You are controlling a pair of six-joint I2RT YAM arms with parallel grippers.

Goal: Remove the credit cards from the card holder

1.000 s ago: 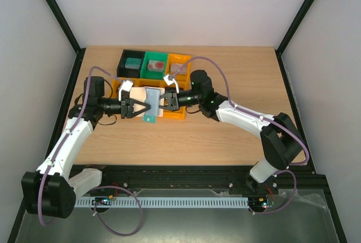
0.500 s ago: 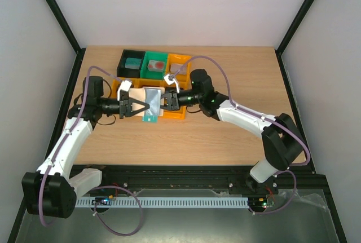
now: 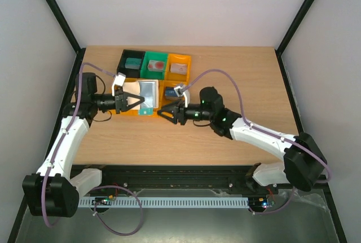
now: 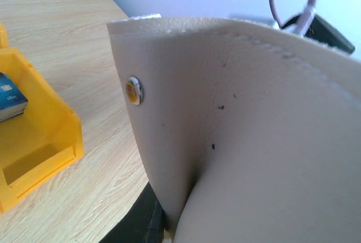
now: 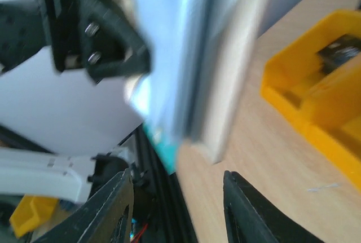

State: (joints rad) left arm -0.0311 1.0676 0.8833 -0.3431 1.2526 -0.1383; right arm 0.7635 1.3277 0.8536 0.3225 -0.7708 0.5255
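Note:
The card holder [image 3: 148,92] hangs over the yellow bins, so my left gripper needs to move back and down next and let it go on the bare tabletop in front of them.
The card holder [image 3: 148,92] hangs open over the yellow bins, grey-blue inside up, and my left gripper [image 3: 137,101] is shut on its left edge. A teal credit card [image 3: 147,111] sticks out of its near edge. In the left wrist view the holder's tan outside [image 4: 254,119] fills the middle and right of the frame and hides most of the jaws. My right gripper [image 3: 165,112] stands open a short way to the right of the holder, touching nothing. In the right wrist view the right gripper [image 5: 179,209] is empty, with the blurred holder [image 5: 225,57] and teal card [image 5: 164,144] just beyond it.
At the back stand a black bin [image 3: 131,62] with a teal card, a green bin [image 3: 155,62] with a red card and an orange bin [image 3: 179,65] with a pale card. A yellow bin [image 3: 171,93] under the holder's right holds a dark blue card [image 4: 10,97].
My right gripper has opened, let go of the holder's right edge and drawn back toward the right and front. The left gripper closed on the holder and carried it slightly left and back.

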